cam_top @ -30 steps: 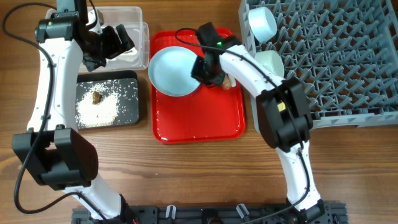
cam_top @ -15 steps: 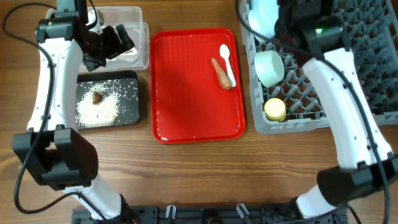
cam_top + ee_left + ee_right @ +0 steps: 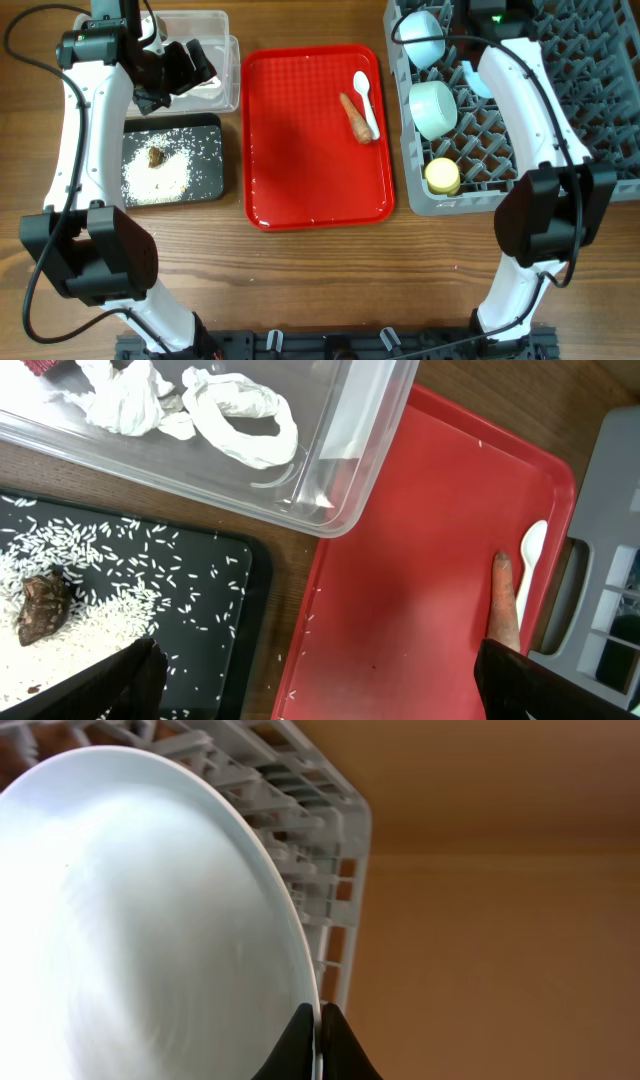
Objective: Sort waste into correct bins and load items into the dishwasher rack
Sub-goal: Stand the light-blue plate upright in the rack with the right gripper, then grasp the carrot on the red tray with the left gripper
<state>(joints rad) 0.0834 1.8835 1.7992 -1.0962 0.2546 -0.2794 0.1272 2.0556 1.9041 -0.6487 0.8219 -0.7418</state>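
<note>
The left gripper crosses to its right in the overhead view next and lowers to the carrot-like stick below, onto its uncovered thick end (image 3: 361,132) (image 3: 505,630).
My right gripper (image 3: 320,1030) is shut on the rim of the light blue plate (image 3: 140,920) and holds it on edge over the grey dishwasher rack (image 3: 580,120); overhead, only a sliver of the plate (image 3: 478,80) shows beside the arm. Two pale blue bowls (image 3: 422,38) (image 3: 433,107) and the yellow cup (image 3: 443,177) stand in the rack. The carrot-like stick (image 3: 356,118) and white spoon (image 3: 366,100) lie on the red tray (image 3: 300,170). My left gripper (image 3: 320,680) is open and empty, above the clear tub (image 3: 225,60) and black tray (image 3: 205,185).
The tub holds crumpled tissue (image 3: 240,420) and a red wrapper (image 3: 40,365). The black tray holds rice (image 3: 160,175) and the brown lump (image 3: 155,156). A few rice grains lie on the red tray near its left edge. The right arm spans the rack's middle.
My right gripper has carried the plate from the red tray over to the rack and turned it on edge. The stick and spoon are now uncovered. The left arm has not moved.
</note>
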